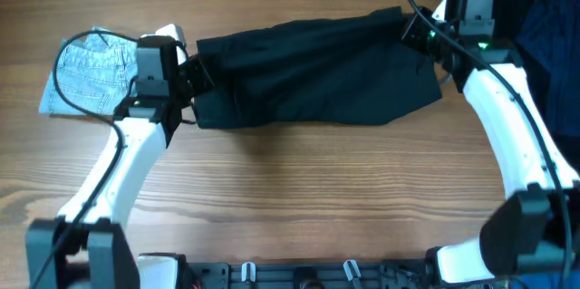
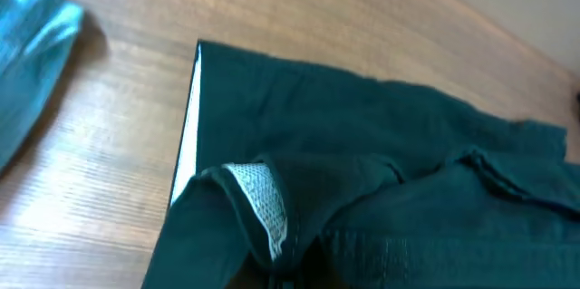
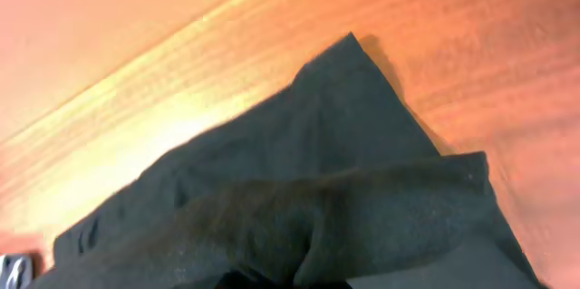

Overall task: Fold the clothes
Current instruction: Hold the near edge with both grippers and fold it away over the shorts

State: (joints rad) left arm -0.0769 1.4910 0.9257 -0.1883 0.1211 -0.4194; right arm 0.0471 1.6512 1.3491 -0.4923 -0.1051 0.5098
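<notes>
I will bring the held waistband outward with my left gripper to the shorts' far edge (image 1: 237, 39) (image 2: 294, 70) and release it there, since the lower layer is still uncovered at that spot.
The black shorts (image 1: 313, 67) lie stretched across the far middle of the table, folded lengthwise. My left gripper (image 1: 193, 76) is shut on their left end, the waistband, whose pale mesh lining (image 2: 263, 203) shows in the left wrist view. My right gripper (image 1: 419, 31) is shut on their right end, at the leg hems; in the right wrist view the black fabric (image 3: 335, 180) bunches up over the jaws and hides the fingertips. Both ends are lifted slightly off the wood.
A small light-blue denim garment (image 1: 91, 72) lies at the far left, beside the left gripper. A heap of dark blue and black garments (image 1: 553, 17) sits at the far right corner. Bare wooden table (image 1: 299, 189) lies in front of the shorts.
</notes>
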